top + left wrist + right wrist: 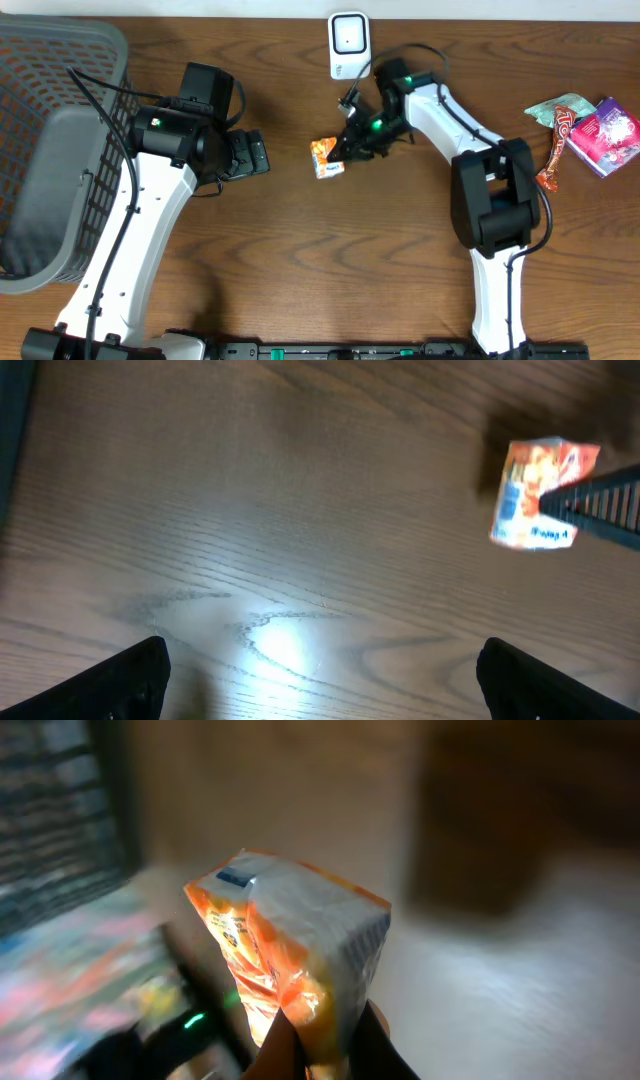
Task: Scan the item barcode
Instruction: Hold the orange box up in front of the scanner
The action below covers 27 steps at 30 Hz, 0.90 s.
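Observation:
I will next move my right gripper to the right in the overhead view and release the packet beside the purple one, because the other wrapped snacks lie that way.
A small orange and white snack packet [326, 158] hangs just above the table's middle, pinched at one edge by my right gripper [347, 152], which is shut on it. The right wrist view shows the packet [290, 955] standing up from the shut fingers [385, 1050]. The white barcode scanner [348, 44] stands at the far edge, beyond the packet. My left gripper [258, 155] hovers open to the packet's left with nothing between its fingers [125, 680]. From the left wrist the packet [535, 495] appears at the upper right, with the ridged right finger on it.
A grey mesh basket [50, 150] fills the left side. Several wrapped snacks lie at the right: a purple packet [606, 136], a green one [556, 108] and a long red one [555, 155]. The right arm's cable loops near the scanner.

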{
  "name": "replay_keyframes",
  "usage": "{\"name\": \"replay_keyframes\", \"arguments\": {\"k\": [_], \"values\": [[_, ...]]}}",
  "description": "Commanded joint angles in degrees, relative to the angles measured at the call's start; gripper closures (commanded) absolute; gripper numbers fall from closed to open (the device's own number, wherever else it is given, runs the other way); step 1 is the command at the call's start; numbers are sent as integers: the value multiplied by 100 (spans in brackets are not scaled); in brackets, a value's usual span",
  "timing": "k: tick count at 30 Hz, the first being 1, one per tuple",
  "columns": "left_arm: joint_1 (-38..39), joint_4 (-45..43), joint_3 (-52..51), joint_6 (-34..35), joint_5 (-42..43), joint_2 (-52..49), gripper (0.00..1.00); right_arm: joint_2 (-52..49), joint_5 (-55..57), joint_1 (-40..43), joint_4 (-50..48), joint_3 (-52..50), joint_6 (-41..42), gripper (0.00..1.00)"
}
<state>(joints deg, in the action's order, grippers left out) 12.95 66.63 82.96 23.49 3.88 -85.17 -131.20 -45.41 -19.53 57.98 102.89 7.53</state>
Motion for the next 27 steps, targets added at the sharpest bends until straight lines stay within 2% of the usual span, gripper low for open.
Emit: {"name": "replay_keyframes", "arguments": {"k": [1,5,9,11,13,18,22,27], "values": [[-17,20,42,-94,-94,-39,2,17,2439,-411,164,918,828,99],[-17,20,42,-94,-94,-39,2,17,5637,-844,197,1996,1049,99],[-17,20,42,-94,-94,-39,2,7,8992,-1165,-798,2188,748,99],[-17,20,42,-94,-94,-39,2,-63,9558,-1211,-1449,2124,227,99],[-17,20,42,-94,-94,-39,2,-162,9361,-1207,-1928,2094,-249,99],[-17,20,42,-94,-94,-39,2,-391,8870,-990,-2570,2094,-315,99],[-17,20,42,-94,-94,-39,2,-393,7984,-883,-2944,2098,-267,99],[-17,20,42,-94,-94,-39,2,-426,7132,-809,-3115,2096,260,99]]}}
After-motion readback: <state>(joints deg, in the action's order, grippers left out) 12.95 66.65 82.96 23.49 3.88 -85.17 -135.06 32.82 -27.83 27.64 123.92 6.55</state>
